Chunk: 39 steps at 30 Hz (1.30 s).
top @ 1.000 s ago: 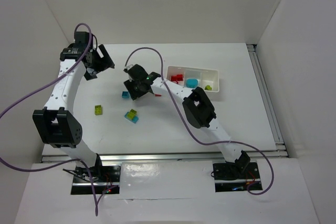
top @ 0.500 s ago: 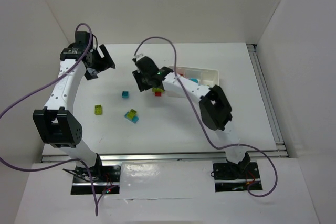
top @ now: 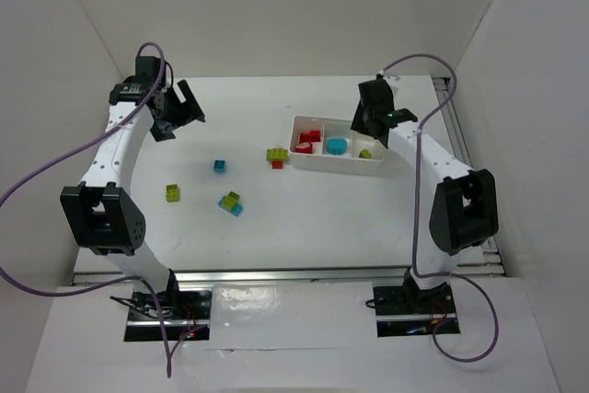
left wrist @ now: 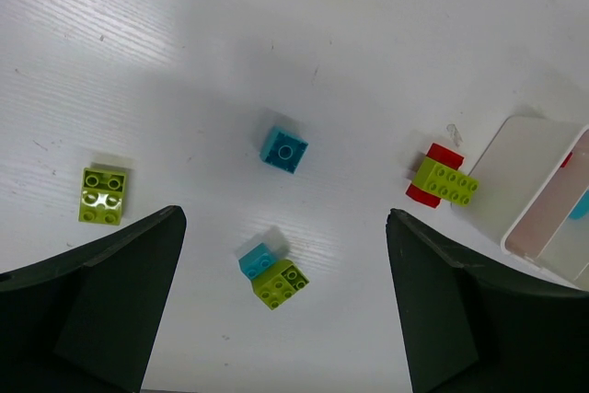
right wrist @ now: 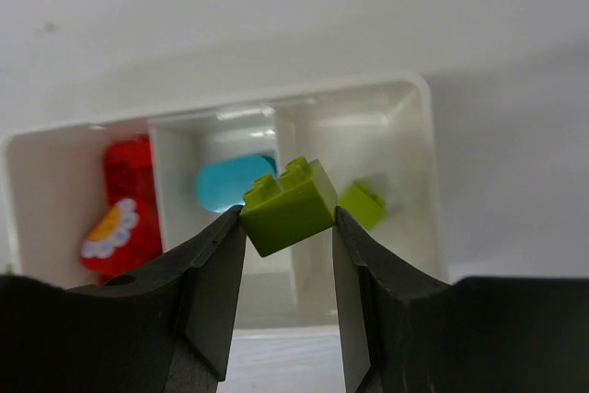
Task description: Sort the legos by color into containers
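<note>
My right gripper shifts right in the wrist view next, lowers and releases the matching lego. The tray's section with the yellow-green lego lies below, that way.
My right gripper (right wrist: 288, 220) is shut on a yellow-green lego (right wrist: 290, 204) and holds it above the white three-compartment tray (right wrist: 350, 97), over the wall between its middle and right compartments. The tray holds red legos (right wrist: 124, 218) on the left, a cyan rounded one (right wrist: 230, 181) in the middle and a yellow-green one (right wrist: 363, 204) on the right. In the top view the right gripper (top: 362, 126) is at the tray's (top: 336, 121) far right end. My left gripper (top: 179, 119) is open and empty, high over the table's far left.
On the table lie a cyan lego (left wrist: 283, 149), a yellow-green lego (left wrist: 103, 195), a cyan and yellow-green pair (left wrist: 274, 273), and a yellow-green on red stack (left wrist: 442, 181) just left of the tray (left wrist: 543, 200). White walls enclose the table.
My right arm swung from the table's middle to the right, over the tray, with the yellow-green lego in its jaws. The green-on-red stack came into view. The left arm barely moved.
</note>
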Tool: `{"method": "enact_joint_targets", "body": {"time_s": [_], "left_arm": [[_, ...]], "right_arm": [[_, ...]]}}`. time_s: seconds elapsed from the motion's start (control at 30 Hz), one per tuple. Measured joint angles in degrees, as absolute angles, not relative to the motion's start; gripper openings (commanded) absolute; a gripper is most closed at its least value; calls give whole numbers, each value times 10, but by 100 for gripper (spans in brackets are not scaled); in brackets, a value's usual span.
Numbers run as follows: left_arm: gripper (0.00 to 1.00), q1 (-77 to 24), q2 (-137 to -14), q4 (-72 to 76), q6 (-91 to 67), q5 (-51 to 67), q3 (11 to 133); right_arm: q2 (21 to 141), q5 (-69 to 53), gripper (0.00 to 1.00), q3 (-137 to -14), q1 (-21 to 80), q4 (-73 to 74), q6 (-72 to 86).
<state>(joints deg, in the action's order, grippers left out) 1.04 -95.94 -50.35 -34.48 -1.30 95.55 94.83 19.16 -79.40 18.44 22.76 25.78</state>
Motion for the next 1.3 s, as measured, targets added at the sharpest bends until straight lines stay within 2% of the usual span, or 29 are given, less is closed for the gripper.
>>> {"method": "enact_joint_targets", "body": {"time_s": [0.27, 0.33, 0.4, 0.5, 0.6, 0.77, 0.93, 1.03, 1.23, 1.27, 1.3], "left_arm": [[100, 10, -965, -503, -345, -7, 956], [100, 10, -966, -503, -345, -5, 956], [100, 10, -966, -503, -345, -3, 956], [100, 10, -966, -503, -345, -1, 956], [100, 10, -966, -503, -345, -1, 956], [100, 10, -966, -503, -345, -2, 956], [100, 10, -966, -503, -347, -15, 951], [100, 16, -966, -507, -350, -26, 940], [100, 49, -966, -536, -361, -36, 967], [100, 53, -966, -542, -362, -38, 979], [100, 55, -966, -544, -362, -39, 994]], "right_arm": [[970, 202, 41, -756, 155, 257, 274], [978, 206, 50, -756, 153, 256, 274], [985, 208, 67, -757, 151, 256, 276], [997, 211, 76, -762, 150, 256, 274], [999, 217, 77, -766, 151, 256, 272], [994, 227, 62, -778, 174, 253, 258], [987, 182, 62, -814, 267, 245, 229], [1010, 130, 69, -866, 357, 229, 204], [1131, 41, 77, -971, 514, 190, 162], [1160, 34, 83, -994, 530, 190, 159], [1188, 29, 86, -1013, 543, 193, 157]]}}
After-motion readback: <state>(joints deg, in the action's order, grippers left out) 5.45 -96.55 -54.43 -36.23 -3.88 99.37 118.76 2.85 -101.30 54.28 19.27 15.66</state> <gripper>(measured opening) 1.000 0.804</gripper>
